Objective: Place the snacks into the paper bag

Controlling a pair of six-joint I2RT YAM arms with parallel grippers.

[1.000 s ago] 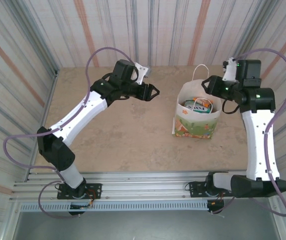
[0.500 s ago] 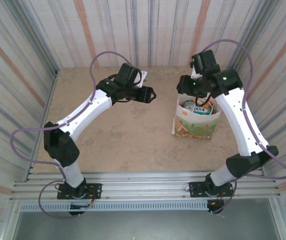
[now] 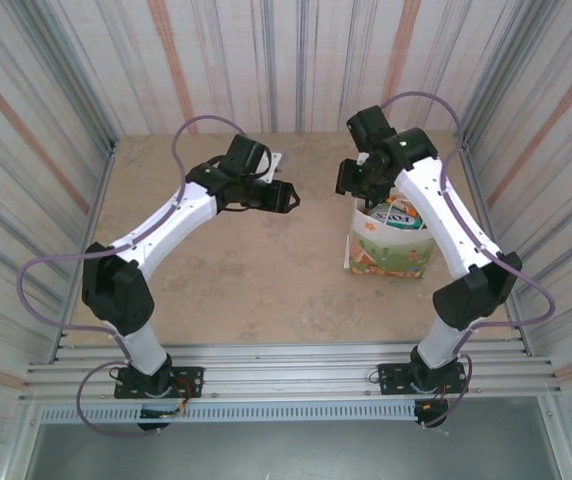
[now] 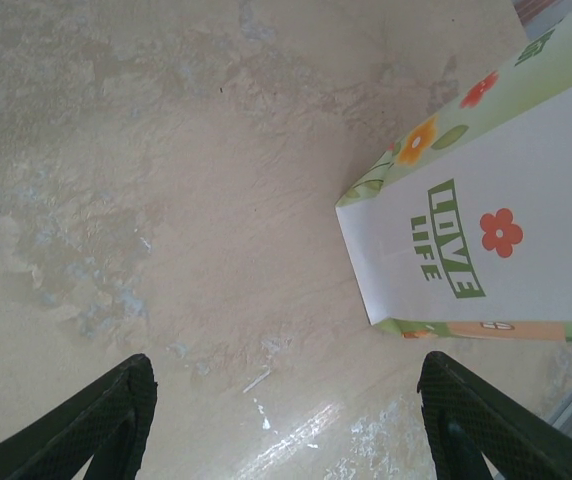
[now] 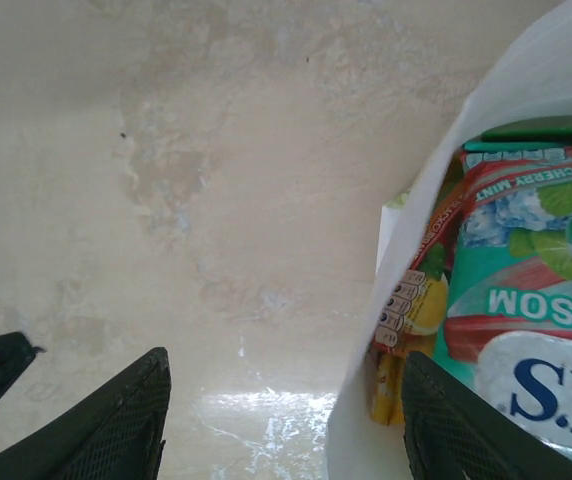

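My right gripper moves down over the bag's white paper rim (image 5: 358,372) next and closes on it, as one finger is over the bag's opening, the other over bare table.
The white paper bag (image 3: 391,245) with its floral band stands upright on the right of the table. Snacks lie inside it: a teal FOX'S packet (image 5: 536,330) on top and a yellow-orange packet (image 5: 416,315) against the wall. My right gripper (image 3: 349,183) hovers open above the bag's left rim. In the right wrist view one of its fingers (image 5: 456,420) is over the bag's mouth and the other over bare table. My left gripper (image 3: 291,195) hangs open and empty left of the bag (image 4: 486,220), which shows "LOVE LIFE" print.
Corrugated striped walls (image 3: 296,60) close in the beige stone tabletop (image 3: 246,270) at the back and both sides. A metal rail (image 3: 286,375) runs along the near edge by the arm bases. The two gripper heads hang close together over the table's middle back.
My right arm has swung left, from behind the bag's right side to above its left rim, its jaws a little wider. My left gripper drifted slightly nearer and lower.
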